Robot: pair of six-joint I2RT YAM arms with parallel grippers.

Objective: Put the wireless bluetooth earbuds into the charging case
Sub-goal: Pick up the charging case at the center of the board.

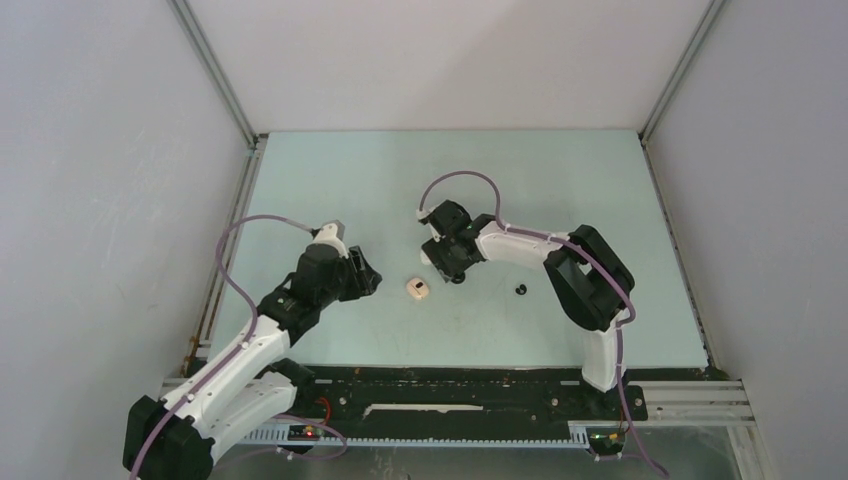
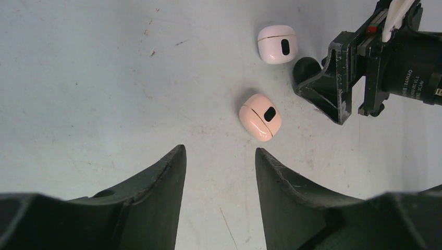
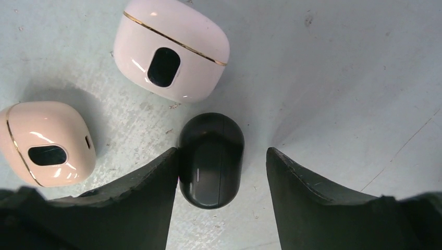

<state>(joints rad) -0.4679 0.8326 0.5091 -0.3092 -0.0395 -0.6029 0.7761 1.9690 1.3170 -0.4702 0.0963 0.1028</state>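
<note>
The black case (image 3: pixel 211 160) is to the right of my left gripper in the top view, and that gripper is empty. I should tilt it and move it across onto the black case.
A closed black charging case (image 3: pixel 211 160) lies on the table between the fingers of my right gripper (image 3: pixel 223 151). The left finger touches it and the right finger stands clear of it, so the gripper is open. A closed white case (image 3: pixel 171 49) lies just beyond, and a closed peach case (image 3: pixel 47 141) to the left. A tiny black earbud (image 1: pixel 521 289) lies alone on the table right of the right gripper (image 1: pixel 452 272). My left gripper (image 2: pixel 219 151) is open and empty, a short way left of the peach case (image 2: pixel 260 116).
The pale green table (image 1: pixel 560 190) is walled in by grey panels on three sides, with a metal rail (image 1: pixel 225 260) along its left edge. The white case (image 2: pixel 277 44) sits close to one of the right arm's fingers (image 2: pixel 319 86).
</note>
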